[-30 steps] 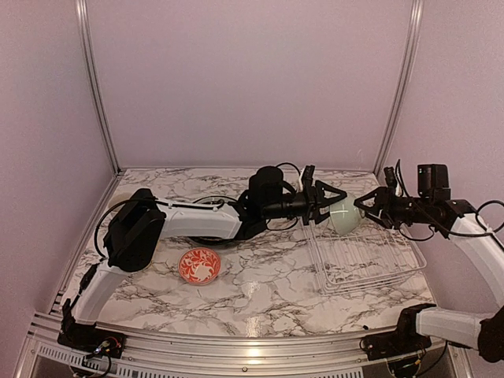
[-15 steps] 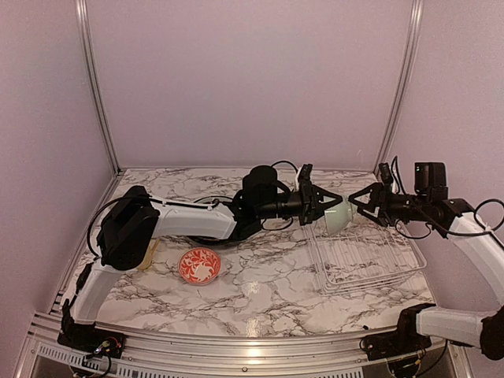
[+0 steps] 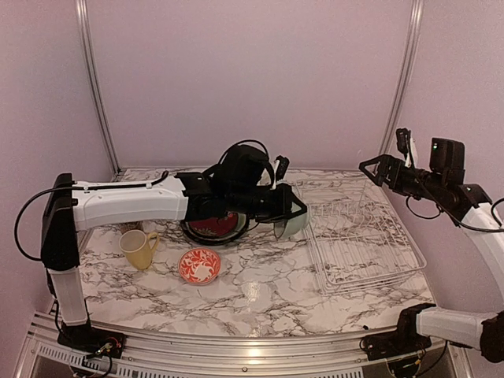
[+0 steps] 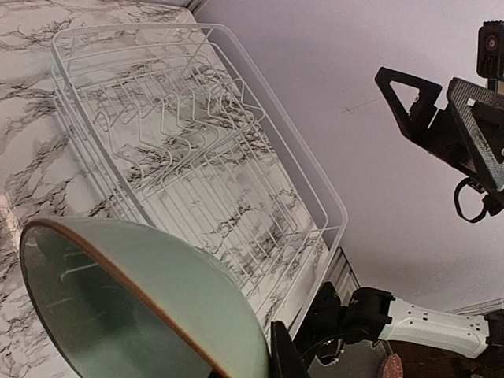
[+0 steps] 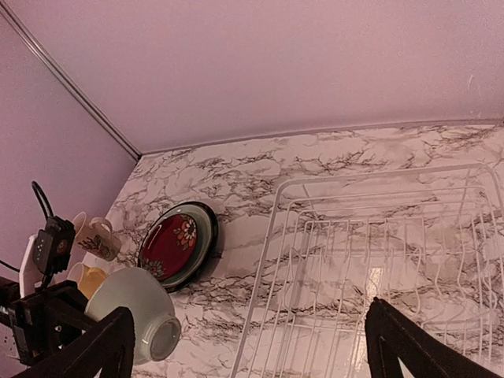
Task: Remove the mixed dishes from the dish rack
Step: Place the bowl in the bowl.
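The red-and-white bowl [image 3: 199, 266] is empty, so I will move my left gripper back, left in the top view and down to release the pale green bowl inside it.
My left gripper [image 3: 285, 209] is shut on the rim of the pale green bowl [image 3: 294, 221] and holds it tilted above the table, left of the dish rack [image 3: 364, 246]. In the left wrist view the bowl [image 4: 134, 307] fills the lower left, with one finger [image 4: 287, 356] against it. The white wire rack [image 4: 197, 150] is empty. My right gripper [image 3: 383, 168] is open and raised over the rack's far right; its jaws stand wide apart above the rack [image 5: 378, 260]. The red patterned plate [image 3: 214, 226] lies on a stack with a black rim.
A yellow mug [image 3: 139, 249] and a small red-and-white bowl [image 3: 198, 265] stand on the marble table [image 3: 268, 291] at front left. The right wrist view shows a cream printed mug [image 5: 98, 236] beside the plate stack [image 5: 177, 244]. Pink walls close in on three sides.
Both grippers met at the bowl over the rack. Now my left gripper has carried it left, towards the plates. My right gripper has let go and risen to the right.
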### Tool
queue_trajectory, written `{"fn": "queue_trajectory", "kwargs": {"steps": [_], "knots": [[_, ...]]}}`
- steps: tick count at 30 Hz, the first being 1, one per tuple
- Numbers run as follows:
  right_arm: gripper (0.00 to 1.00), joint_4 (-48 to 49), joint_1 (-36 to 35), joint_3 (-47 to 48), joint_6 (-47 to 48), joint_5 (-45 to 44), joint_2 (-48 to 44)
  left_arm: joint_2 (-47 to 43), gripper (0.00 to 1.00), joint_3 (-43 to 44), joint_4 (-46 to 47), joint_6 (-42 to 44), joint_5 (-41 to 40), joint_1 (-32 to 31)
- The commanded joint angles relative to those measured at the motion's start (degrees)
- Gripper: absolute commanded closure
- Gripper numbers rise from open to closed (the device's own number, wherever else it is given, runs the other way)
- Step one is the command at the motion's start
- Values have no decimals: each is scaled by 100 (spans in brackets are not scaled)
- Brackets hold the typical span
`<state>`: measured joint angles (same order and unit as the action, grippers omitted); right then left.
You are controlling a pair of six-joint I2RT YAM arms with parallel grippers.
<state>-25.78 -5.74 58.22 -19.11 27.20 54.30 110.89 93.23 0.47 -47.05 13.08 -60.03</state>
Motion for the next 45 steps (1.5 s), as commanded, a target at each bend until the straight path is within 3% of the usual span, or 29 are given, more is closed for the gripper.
{"fn": "queue_trajectory", "kwargs": {"steps": [1,6,14,24,32,45], "knots": [[1,57,-42,162,323,-455,105,-273,100,395,-2323,1253,-1843,-375],[2,251,-41,62,282,-440,184,-464,100,417,-3558,1426,-3175,-586],[2,383,-42,-69,268,-440,256,-815,100,281,-5139,1137,-4451,-658],[2,136,-42,173,641,-881,151,-836,100,-224,-5739,1016,-4423,-545],[2,82,-43,115,671,-986,38,-244,100,-27,-5895,1165,-4133,-501],[2,161,-46,-124,532,-715,-23,38,100,-134,-5963,1059,-3851,-457]]}}
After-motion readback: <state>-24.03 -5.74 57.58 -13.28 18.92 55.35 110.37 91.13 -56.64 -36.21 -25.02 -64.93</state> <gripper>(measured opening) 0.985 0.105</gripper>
